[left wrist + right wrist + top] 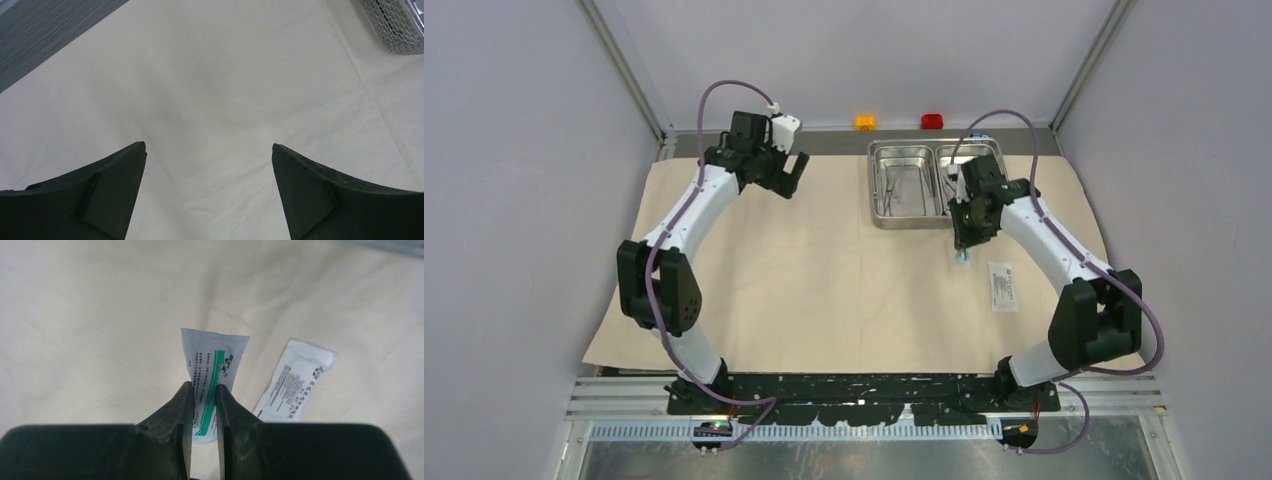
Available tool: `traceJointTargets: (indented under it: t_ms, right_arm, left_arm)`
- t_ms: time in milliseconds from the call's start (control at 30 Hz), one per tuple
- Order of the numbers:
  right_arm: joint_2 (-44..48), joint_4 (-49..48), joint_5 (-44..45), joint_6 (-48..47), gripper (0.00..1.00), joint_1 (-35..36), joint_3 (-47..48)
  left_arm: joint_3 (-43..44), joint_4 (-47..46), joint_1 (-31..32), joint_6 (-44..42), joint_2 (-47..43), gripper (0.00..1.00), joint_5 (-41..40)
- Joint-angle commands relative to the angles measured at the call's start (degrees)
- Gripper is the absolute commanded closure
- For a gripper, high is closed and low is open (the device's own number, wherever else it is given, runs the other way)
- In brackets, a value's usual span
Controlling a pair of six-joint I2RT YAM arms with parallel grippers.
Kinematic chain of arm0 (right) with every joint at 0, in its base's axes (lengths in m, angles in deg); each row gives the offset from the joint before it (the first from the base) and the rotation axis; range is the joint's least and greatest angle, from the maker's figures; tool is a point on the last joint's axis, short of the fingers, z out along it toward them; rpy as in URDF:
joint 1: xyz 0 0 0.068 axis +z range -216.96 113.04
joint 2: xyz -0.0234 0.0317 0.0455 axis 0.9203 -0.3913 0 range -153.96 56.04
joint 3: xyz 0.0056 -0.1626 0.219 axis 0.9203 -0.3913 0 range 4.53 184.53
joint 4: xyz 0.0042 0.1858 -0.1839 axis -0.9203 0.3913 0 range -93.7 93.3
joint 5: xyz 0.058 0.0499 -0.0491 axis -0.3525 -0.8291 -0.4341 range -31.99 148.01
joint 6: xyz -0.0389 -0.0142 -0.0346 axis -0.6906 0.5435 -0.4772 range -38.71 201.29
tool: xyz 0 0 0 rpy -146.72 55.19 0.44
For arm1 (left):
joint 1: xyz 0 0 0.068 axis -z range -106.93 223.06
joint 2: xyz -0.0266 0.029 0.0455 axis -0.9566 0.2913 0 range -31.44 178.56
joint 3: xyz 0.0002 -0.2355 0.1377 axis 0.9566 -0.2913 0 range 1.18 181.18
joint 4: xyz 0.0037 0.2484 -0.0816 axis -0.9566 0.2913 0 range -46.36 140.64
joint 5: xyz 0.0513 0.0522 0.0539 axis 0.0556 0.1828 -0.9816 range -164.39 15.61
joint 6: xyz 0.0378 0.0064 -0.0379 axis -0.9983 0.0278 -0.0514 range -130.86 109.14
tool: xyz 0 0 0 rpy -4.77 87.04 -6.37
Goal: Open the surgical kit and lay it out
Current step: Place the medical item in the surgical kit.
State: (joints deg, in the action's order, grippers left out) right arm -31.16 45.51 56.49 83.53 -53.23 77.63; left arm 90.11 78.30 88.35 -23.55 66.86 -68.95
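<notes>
My right gripper moves back from the tray and down to the cloth (254, 365) right beside the second white packet next, since that spot lies bare.
The beige cloth (804, 270) lies spread flat over the table. The steel two-compartment tray (902, 182) stands on it at the back, with slim steel instruments in its left compartment. My right gripper (204, 388) is shut on a white and teal packet (216, 360) and holds it above the cloth, just in front of the tray (963, 256). A second white packet (296, 381) lies flat on the cloth to its right (1002, 285). My left gripper (209, 147) is open and empty above bare cloth (200, 90) at the back left (786, 172).
A small orange block (865, 122) and a red block (932, 121) sit on the back ledge beyond the tray. A corner of the tray's mesh (397, 25) shows at the top right of the left wrist view. Grey walls close in both sides.
</notes>
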Motion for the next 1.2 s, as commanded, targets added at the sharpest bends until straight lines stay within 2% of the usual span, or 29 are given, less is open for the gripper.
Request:
traceJointTargets:
  t_ms: [0, 133, 800, 867, 1167]
  right_arm:
    - [4.82, -3.93, 7.89, -1.88, 1.00, 0.33, -9.92]
    - [3.94, -4.44, 9.21, -3.27, 1.00, 0.32, -14.53]
    - [-10.26, -4.71, 15.29, -4.49, 0.99, 0.16, -12.81]
    - [-10.97, -4.05, 15.33, -4.69, 0.96, 0.20, -12.37]
    - [-12.23, -0.25, 13.24, -4.96, 0.72, 0.23, -10.39]
  left_arm:
    - [3.26, 1.03, 0.51, -0.46, 1.03, 0.00, -0.27]
    - [3.30, 1.34, 0.70, 0.24, 1.14, 0.00, -0.44]
    - [0.30, 1.16, 1.41, 1.13, -1.49, 0.00, -0.38]
    - [0.12, 1.14, 1.37, 1.06, -1.63, 0.00, -0.36]
    - [-0.74, 1.13, 1.41, 0.52, -2.31, 0.00, -0.59]
